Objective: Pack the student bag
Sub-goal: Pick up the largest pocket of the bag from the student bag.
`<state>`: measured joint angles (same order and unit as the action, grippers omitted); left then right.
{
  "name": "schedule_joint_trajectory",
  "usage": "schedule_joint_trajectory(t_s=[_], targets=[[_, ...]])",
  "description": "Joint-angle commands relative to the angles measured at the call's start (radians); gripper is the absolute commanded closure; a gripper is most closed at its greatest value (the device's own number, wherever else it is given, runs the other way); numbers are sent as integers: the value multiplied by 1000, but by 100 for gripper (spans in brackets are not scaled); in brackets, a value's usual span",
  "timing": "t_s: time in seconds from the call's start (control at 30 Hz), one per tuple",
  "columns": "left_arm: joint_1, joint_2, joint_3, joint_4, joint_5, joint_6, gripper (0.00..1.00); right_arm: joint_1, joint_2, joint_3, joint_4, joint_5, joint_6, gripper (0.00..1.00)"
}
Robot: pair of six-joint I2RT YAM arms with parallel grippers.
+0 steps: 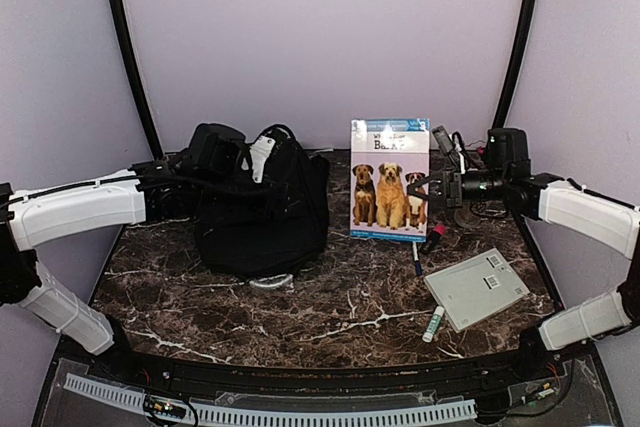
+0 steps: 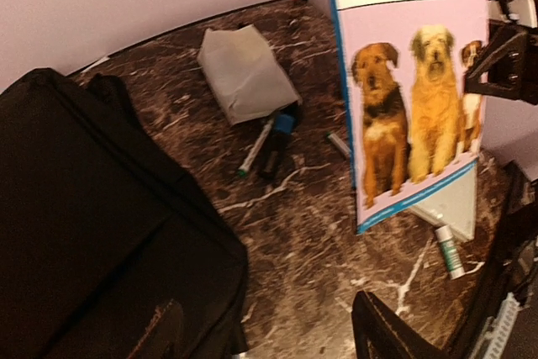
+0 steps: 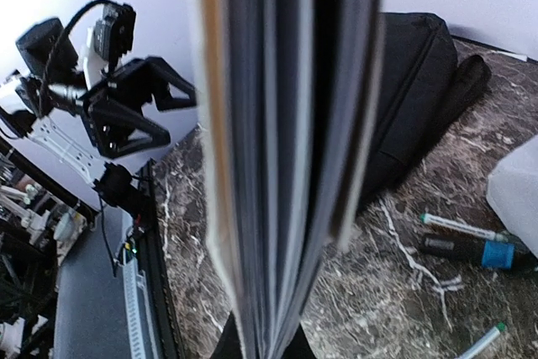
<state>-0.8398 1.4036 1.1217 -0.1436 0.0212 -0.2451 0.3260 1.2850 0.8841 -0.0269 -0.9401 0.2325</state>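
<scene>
The left gripper tips downward next and lowers its open fingers onto the bag's top fabric.
The student bag is a black backpack slumped on the marble table, left of centre. My left gripper hovers over its right part, open, with only bare table and the bag's edge between its fingers. A picture book with three dogs on its cover stands upright to the right of the bag. My right gripper is shut on the book's right edge. The right wrist view shows the book edge-on, rising from between the fingers.
A flat grey notebook lies at the front right with a white, green-capped marker beside it. A pen and a red marker lie below the book. A pale grey pouch and more markers sit behind.
</scene>
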Motion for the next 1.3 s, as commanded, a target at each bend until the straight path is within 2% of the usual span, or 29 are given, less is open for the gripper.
schedule_joint_trajectory(t_s=[0.0, 0.1, 0.17, 0.57, 0.93, 1.13, 1.27], targets=[[5, 108, 79, -398, -219, 272, 31, -28, -107, -112, 38, 64, -145, 100], [5, 196, 108, -511, -232, 343, 35, -63, -124, -159, 74, 69, -155, 100], [5, 246, 129, -563, -153, 396, 39, -74, -120, -168, 80, 80, -158, 100], [17, 450, 312, -662, -186, 420, 37, -79, -142, -191, 91, 71, -168, 100], [31, 520, 354, -687, -135, 456, 39, -84, -150, -201, 98, 68, -174, 100], [44, 549, 338, -655, -175, 450, 55, -84, -144, -202, 103, 68, -175, 100], [45, 551, 345, -647, -178, 449, 78, -84, -139, -202, 102, 70, -174, 100]])
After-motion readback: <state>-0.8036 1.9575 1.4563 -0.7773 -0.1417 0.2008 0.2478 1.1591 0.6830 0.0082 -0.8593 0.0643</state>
